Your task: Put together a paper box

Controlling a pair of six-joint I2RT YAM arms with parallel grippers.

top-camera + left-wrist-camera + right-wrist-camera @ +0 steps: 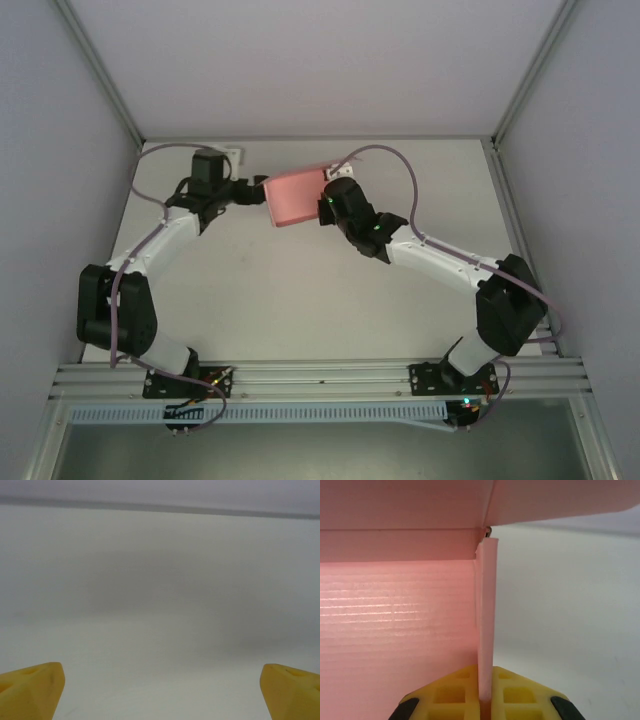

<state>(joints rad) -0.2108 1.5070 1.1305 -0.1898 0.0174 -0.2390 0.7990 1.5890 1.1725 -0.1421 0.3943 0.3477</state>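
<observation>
My right gripper moves down and back toward the base next, onto the table, before it releases the pink side of the paper box.
The pink paper box (295, 196) is held up near the back of the table, between the two arms. My right gripper (326, 205) is shut on its right edge. In the right wrist view a thin pink wall of the paper box (486, 615) stands clamped between the yellow fingers (452, 695), with a corrugated pink panel to the left and a flap overhead. My left gripper (258, 190) stands open just left of the box. Its yellow fingertips (30, 690) sit wide apart in the left wrist view, with bare table between them.
The white table (300, 290) is walled on the left, right and back. A small white fitting (236, 154) sits on the left arm's wrist. An aluminium rail (320, 378) carrying both arm bases runs along the near edge.
</observation>
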